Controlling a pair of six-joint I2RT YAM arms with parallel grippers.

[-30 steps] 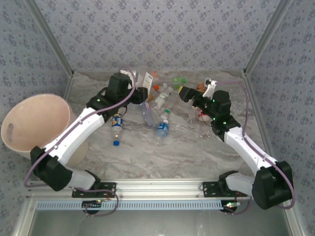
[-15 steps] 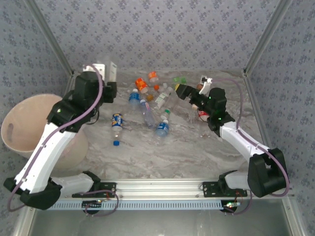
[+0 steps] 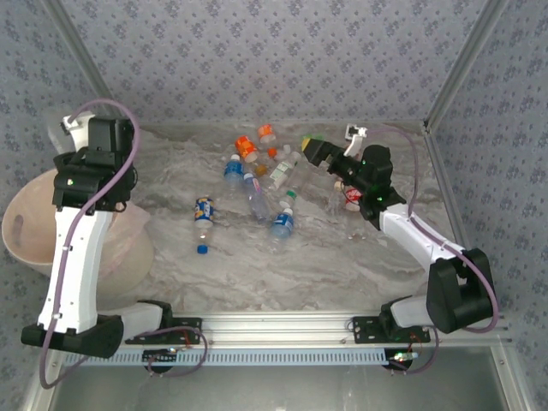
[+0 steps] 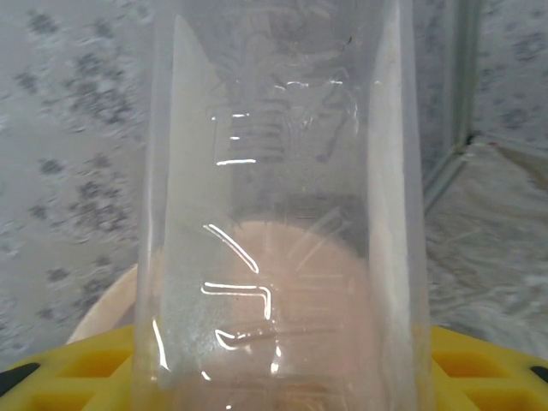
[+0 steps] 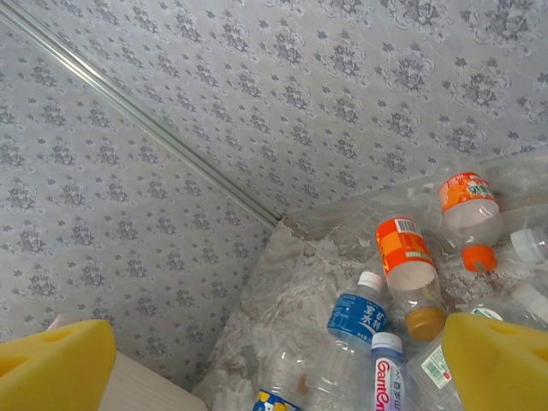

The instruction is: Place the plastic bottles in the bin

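The left gripper moves back over the bin's opening (image 4: 300,300) next and releases the bottle, since the clear bottle (image 4: 282,171) still hangs by the bin's far rim.
My left gripper (image 3: 74,125) hangs over the far rim of the pale pink bin (image 3: 34,224), shut on a clear bottle (image 4: 282,171). That bottle stands upright between the yellow pads (image 4: 77,368), and the bin's rim (image 4: 101,306) shows below it. Several plastic bottles lie in a pile at the table's back middle: an orange-labelled one (image 3: 246,147) (image 5: 407,253), a blue-labelled one (image 3: 233,169) (image 5: 360,312), another blue one (image 3: 283,223) and a yellow-and-blue one (image 3: 203,211). My right gripper (image 3: 313,152) (image 5: 274,377) stands open just right of the pile, holding nothing.
A red-labelled bottle (image 3: 349,199) lies under the right forearm. A blue cap (image 3: 201,249) sits on the yellow-and-blue bottle. Patterned walls close in the back and sides. A metal rail (image 3: 282,324) runs along the near edge.
The left arm has swung left from the pile to above the bin, carrying the clear bottle. The right gripper has edged slightly back and up beside the pile.
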